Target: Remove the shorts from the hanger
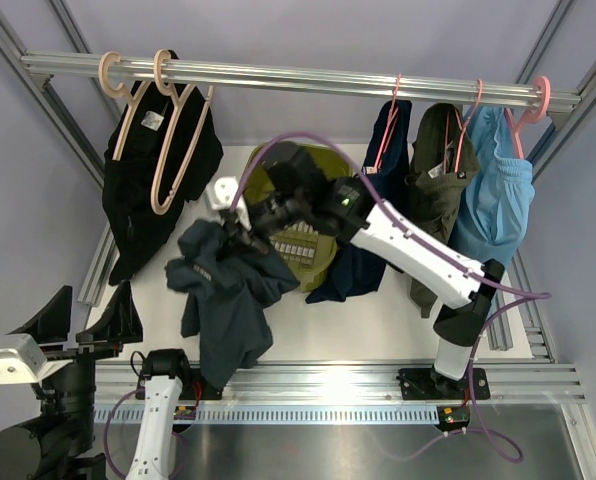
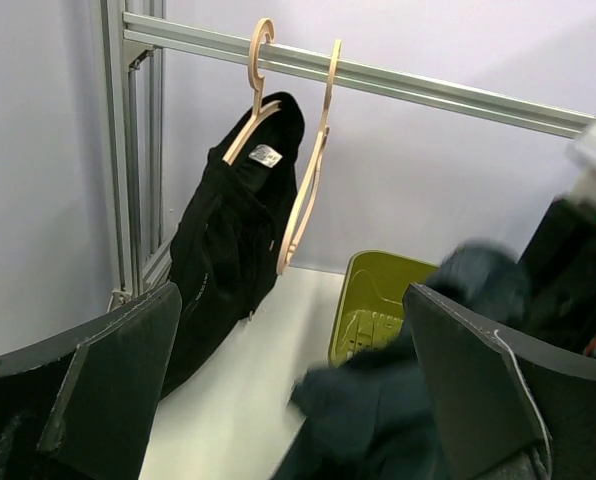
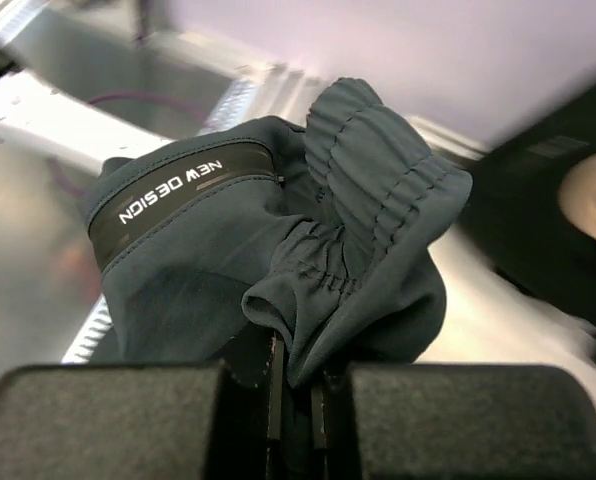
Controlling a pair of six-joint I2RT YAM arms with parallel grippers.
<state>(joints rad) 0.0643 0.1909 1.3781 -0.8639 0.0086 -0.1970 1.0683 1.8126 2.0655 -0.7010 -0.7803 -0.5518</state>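
Observation:
The teal shorts need my right gripper to raise them outward over the open basket point(image 1: 300, 234) beside them, then lower them in.
The dark teal-slate shorts point(image 1: 221, 300) hang limp from my right gripper point(image 1: 234, 240), off any hanger, with their lower part over the table's front left. In the right wrist view the right gripper point(image 3: 296, 385) is shut on a fold of the elastic waistband of these shorts point(image 3: 198, 270). The navy blue shorts point(image 1: 390, 135) hang from a pink hanger point(image 1: 396, 92) on the rail. An empty beige hanger point(image 1: 178, 140) hangs at the rail's left. My left gripper point(image 1: 88, 316) is high at the front left, open and empty, with its fingers point(image 2: 108, 390) wide apart and the teal shorts point(image 2: 378, 410) ahead of it.
A black garment point(image 1: 153, 190) hangs on another beige hanger point(image 1: 113, 75) at the far left. An olive-green basket point(image 1: 313, 255) stands mid-table under my right arm. Olive-green shorts point(image 1: 436, 170) and light-blue shorts point(image 1: 498, 195) hang on the right. Frame posts and rails point(image 1: 308, 75) bound the table.

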